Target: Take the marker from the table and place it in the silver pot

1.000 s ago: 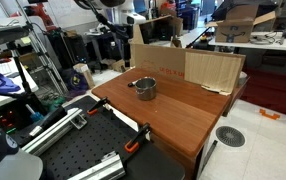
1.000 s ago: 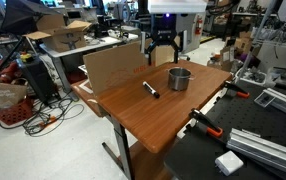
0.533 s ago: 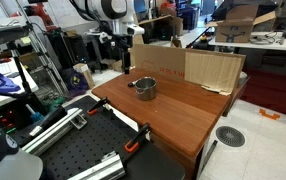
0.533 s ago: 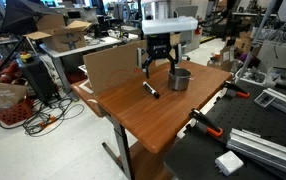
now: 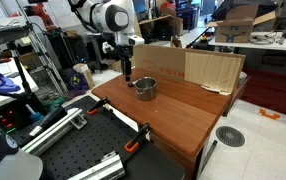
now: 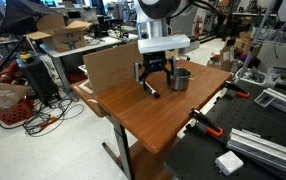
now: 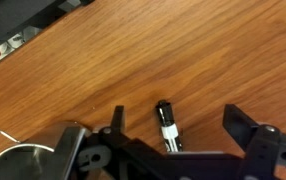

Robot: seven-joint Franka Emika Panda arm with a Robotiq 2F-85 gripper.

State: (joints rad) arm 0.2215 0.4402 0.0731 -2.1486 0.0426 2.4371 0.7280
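My gripper lowers next until its open fingers are on either side of the marker's white band (image 6: 151, 90) (image 7: 170, 133) and closes, since the marker lies below, lined up between them.
The marker (image 7: 167, 125), a thin dark pen with a white band, lies on the reddish-brown table (image 7: 163, 50). It also shows in an exterior view (image 6: 152, 90). My gripper (image 7: 175, 122) is open, hanging just above the marker with a finger on each side of it, not touching. In the exterior views the gripper (image 6: 154, 76) (image 5: 128, 68) hangs low over the table beside the silver pot (image 6: 180, 78) (image 5: 145, 87). The pot's rim and wire handle show at the wrist view's lower left (image 7: 23, 160).
A brown cardboard sheet (image 5: 188, 65) stands along one table edge (image 6: 111, 65). Orange clamps (image 5: 135, 145) (image 6: 205, 125) grip the table side next to the black perforated board (image 5: 83, 150). Lab clutter surrounds the table.
The arm has come down toward the table, bringing the open gripper from above the pot area to just over the marker.
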